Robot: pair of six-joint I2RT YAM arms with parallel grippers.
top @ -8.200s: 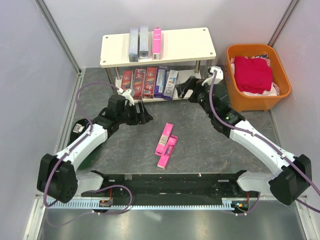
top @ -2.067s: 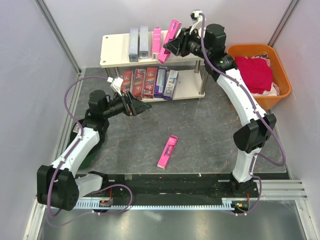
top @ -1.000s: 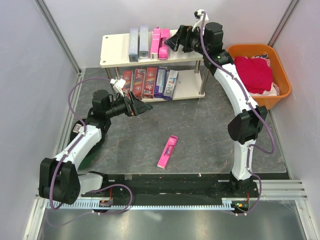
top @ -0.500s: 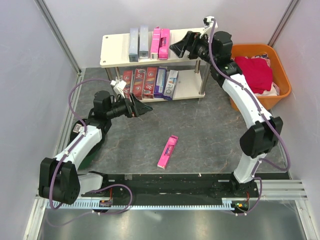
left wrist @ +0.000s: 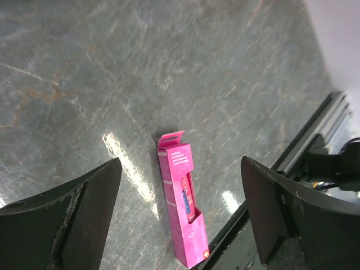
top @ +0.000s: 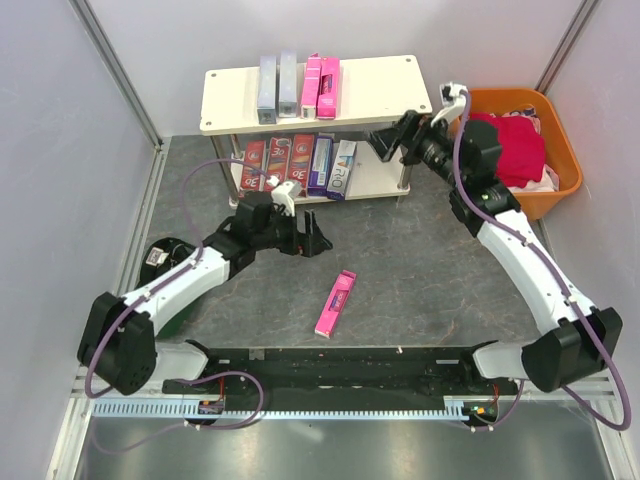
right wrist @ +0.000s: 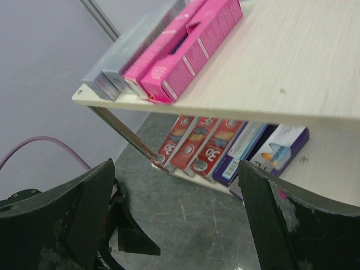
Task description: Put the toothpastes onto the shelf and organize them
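The left gripper moves down and to the right in the top view onto the pink carton's flapped end (top: 344, 279) (left wrist: 176, 154) next, since the carton's other end lies by the black bar.
The shelf (top: 370, 90) stands at the back. Its top board holds two silver-grey cartons (top: 277, 86) and two pink cartons (top: 320, 85). Its lower board holds three red cartons (top: 277, 165), a purple one (top: 321, 163) and a white one (top: 342, 167). One pink carton (top: 336, 303) lies on the floor in front. My left gripper (top: 312, 236) is open and empty, above and left of that carton (left wrist: 183, 204). My right gripper (top: 392, 140) is open and empty, just off the shelf's right front corner. Its wrist view shows the pink cartons (right wrist: 188, 45) and red cartons (right wrist: 197, 147).
An orange basket (top: 490, 208) with red cloth (top: 505, 145) stands right of the shelf. Grey walls close both sides. A black rail (top: 330, 365) runs along the near edge, close to the floor carton.
My right gripper set a pink carton on the top board beside the other, let go and drew back down to the right. My left gripper has moved right, toward the floor carton.
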